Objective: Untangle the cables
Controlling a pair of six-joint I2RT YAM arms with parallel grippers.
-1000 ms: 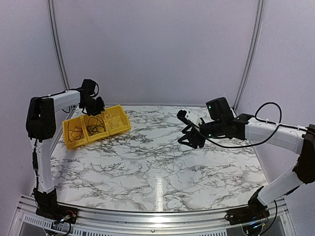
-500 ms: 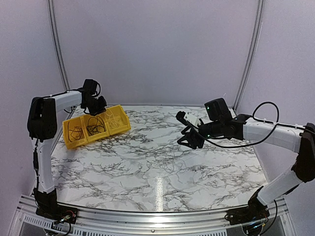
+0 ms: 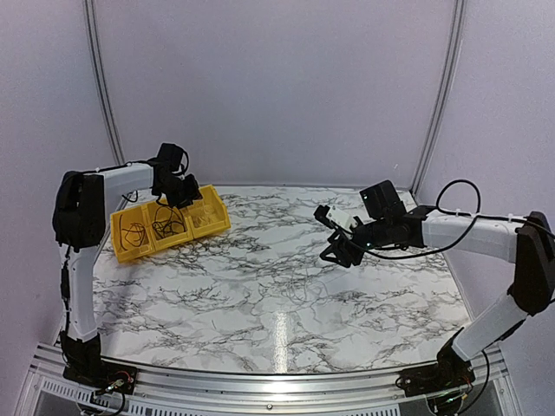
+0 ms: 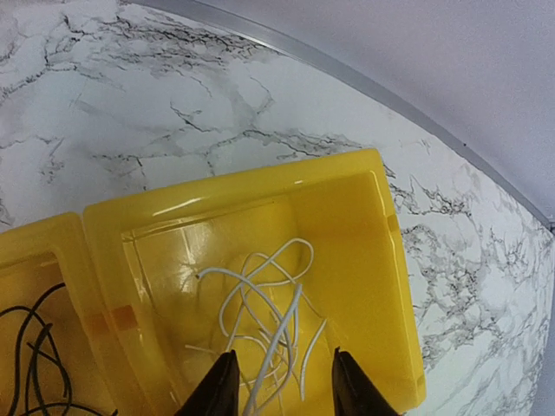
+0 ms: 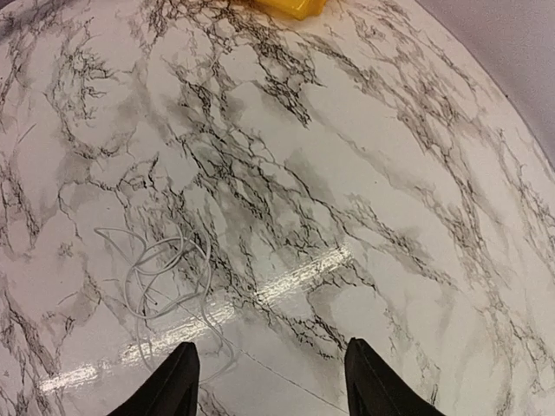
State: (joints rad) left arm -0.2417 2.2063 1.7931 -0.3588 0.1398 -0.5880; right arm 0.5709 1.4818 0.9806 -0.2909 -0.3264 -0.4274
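The loose pale coil (image 3: 298,287) (image 5: 172,290) is below, so my right gripper next needs to move toward the left in the top view and then go down to it.
A yellow three-compartment bin (image 3: 218,224) stands at the back left. Its left and middle compartments hold coils of black cables (image 3: 165,225); the right one holds pale cables (image 4: 264,299). My left gripper (image 3: 182,192) hovers over the right compartment, open (image 4: 283,357), with one pale strand running up between its fingers without being pinched. A loose coil of pale cable (image 5: 160,277) lies on the marble table, faint in the top view (image 3: 299,290). My right gripper (image 3: 327,234) hangs above the table behind that coil, partly open and empty (image 5: 270,347).
The marble table (image 3: 217,321) ends at a metal rail at its near edge. Pale walls with curved corner strips enclose the back and sides. A corner of the bin (image 5: 286,7) shows at the top of the right wrist view. Black cables (image 4: 35,347) lie in the neighbouring compartment.
My left gripper has moved right along the bin, from the middle compartment to over the right one. My right gripper has dropped slightly and turned downward toward the table.
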